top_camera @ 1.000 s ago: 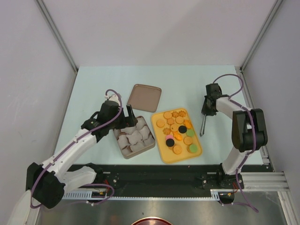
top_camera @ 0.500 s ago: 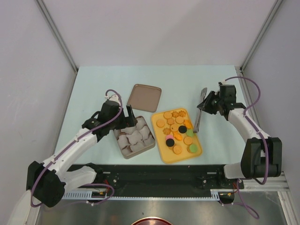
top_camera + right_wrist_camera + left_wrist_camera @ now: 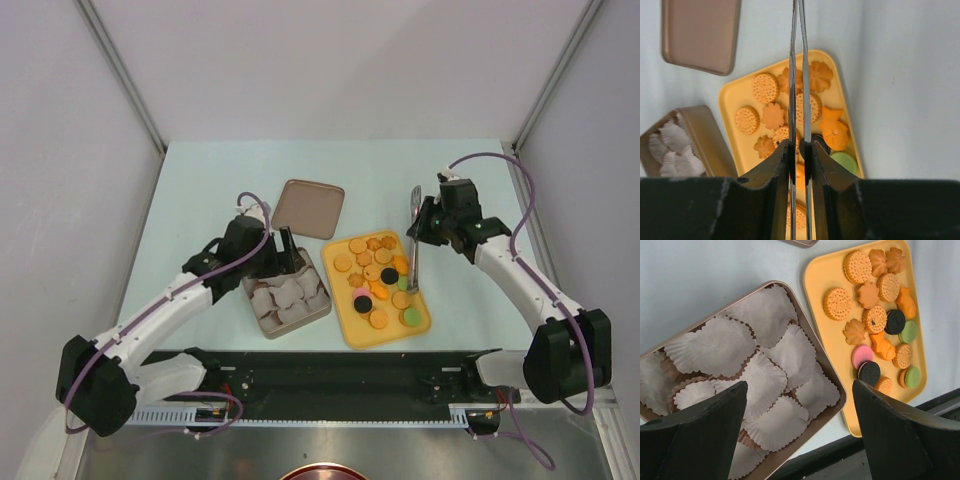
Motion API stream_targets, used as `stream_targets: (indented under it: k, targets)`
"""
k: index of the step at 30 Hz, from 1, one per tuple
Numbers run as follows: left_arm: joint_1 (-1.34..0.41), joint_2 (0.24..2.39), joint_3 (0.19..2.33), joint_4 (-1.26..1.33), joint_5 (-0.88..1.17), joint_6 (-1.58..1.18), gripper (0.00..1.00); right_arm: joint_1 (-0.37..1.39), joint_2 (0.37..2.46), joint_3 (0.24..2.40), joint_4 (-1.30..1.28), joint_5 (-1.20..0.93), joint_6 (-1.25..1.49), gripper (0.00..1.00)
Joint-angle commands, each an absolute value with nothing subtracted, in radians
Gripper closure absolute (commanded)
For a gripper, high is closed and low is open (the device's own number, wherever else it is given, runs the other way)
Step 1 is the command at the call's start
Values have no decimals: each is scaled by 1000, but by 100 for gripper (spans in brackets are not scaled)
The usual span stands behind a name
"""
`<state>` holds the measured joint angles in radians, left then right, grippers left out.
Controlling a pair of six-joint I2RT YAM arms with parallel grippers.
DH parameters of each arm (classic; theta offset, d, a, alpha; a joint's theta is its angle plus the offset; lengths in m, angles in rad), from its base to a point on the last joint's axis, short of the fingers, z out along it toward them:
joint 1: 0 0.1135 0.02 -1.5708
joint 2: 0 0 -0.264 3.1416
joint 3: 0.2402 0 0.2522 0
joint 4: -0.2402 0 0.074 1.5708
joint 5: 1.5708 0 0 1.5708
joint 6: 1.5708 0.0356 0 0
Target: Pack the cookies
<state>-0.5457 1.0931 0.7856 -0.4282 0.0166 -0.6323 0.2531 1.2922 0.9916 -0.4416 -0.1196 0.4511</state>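
Note:
The tongs in my right gripper should next go back over the tray [image 3: 350,325] toward the tin, and then my gripper should open partway to let their arms spread while still holding them.
The cookies [image 3: 375,285] lie loose on a yellow tray [image 3: 350,325]: mostly orange-tan rounds and flower shapes, plus black, green and pink ones. They also show in the left wrist view [image 3: 875,320] and the right wrist view [image 3: 765,87]. My right gripper [image 3: 425,225] is shut on thin metal tongs [image 3: 413,250], held above the tray's right side; the blades [image 3: 793,60] run over the cookies. My left gripper [image 3: 283,252] is open and empty, hovering over the brown tin [image 3: 325,305]. Its fingers are over the tin's far edge [image 3: 840,390].
The tin holds several white crumpled paper cups [image 3: 765,385] and no cookies. Its brown lid [image 3: 309,208] lies flat behind the tin, left of the tray's far end. The black rail [image 3: 330,375] runs along the table's near edge.
My right arm has swung left from the table's right side, bringing the tongs over the tray's right edge. My left gripper has shifted slightly right over the tin.

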Motion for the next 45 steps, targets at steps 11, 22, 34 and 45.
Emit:
stream_targets:
  k: [11, 22, 34, 45]
  targets:
    - [-560, 996, 790, -434, 2, -623, 7, 488, 1306, 1151, -704, 141, 327, 70]
    - [-560, 983, 752, -434, -28, -630, 7, 512, 1240, 1123, -765, 138, 341, 50]
    - [-561, 982, 724, -420, -23, -640, 6, 526, 1212, 1052, -747, 124, 347, 62]
    - [-560, 985, 764, -428, -9, -629, 7, 444, 1201, 1250, -900, 199, 345, 98]
